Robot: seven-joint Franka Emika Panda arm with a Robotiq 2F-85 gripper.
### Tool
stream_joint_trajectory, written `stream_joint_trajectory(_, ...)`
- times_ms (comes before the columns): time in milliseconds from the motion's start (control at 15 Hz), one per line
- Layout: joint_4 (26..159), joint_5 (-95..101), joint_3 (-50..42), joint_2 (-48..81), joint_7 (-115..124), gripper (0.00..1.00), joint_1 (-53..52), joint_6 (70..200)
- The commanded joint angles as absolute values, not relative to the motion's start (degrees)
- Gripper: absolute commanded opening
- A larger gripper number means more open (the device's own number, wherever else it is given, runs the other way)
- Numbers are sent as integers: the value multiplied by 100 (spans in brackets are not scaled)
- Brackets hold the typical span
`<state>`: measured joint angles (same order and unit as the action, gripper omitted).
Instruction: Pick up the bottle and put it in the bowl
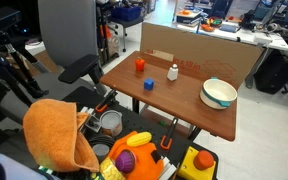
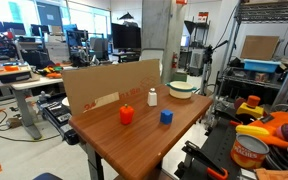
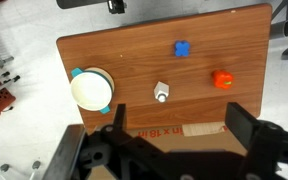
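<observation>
Next, my open gripper moves outward past the cardboard side and down over the small white bottle's cap (image 1: 173, 67) (image 3: 161, 97), since it stands upright with bare wood around it.
The small white bottle (image 3: 161, 92) stands upright near the middle of the wooden table (image 3: 124, 55); it shows in both exterior views (image 1: 173, 71) (image 2: 152, 97). The wide bowl (image 3: 92, 90), white inside and outside with a teal rim and handles, sits empty at one end of the table (image 1: 219, 93) (image 2: 182, 88), well apart from the bottle. My gripper (image 3: 179, 125) shows only in the wrist view. It is open and empty, high above the cardboard wall (image 3: 184, 131) at the table's edge, clear of the bottle.
An orange-red bell pepper (image 3: 222, 79) (image 1: 139, 65) (image 2: 126, 115) and a blue cube (image 3: 182, 48) (image 1: 149, 84) (image 2: 166, 117) stand near the bottle. The cardboard wall (image 1: 199, 50) (image 2: 109, 85) lines one long edge. A metal can (image 1: 110, 122), an orange cloth (image 1: 56, 135) and toys lie beside the table.
</observation>
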<state>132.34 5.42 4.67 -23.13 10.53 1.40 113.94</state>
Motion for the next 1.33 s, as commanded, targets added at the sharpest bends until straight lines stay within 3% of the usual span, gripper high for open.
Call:
stream_joint_trajectory(0, 12530, 418, 439, -896, 1426, 100, 155, 11821)
stream_joint_trajectory(467, 11285, 645, 232, 1386, 1882, 100, 10, 11977)
stream_joint_trajectory(1267, 9836, 708, -338, 3494, 2061, 100, -351, 11951)
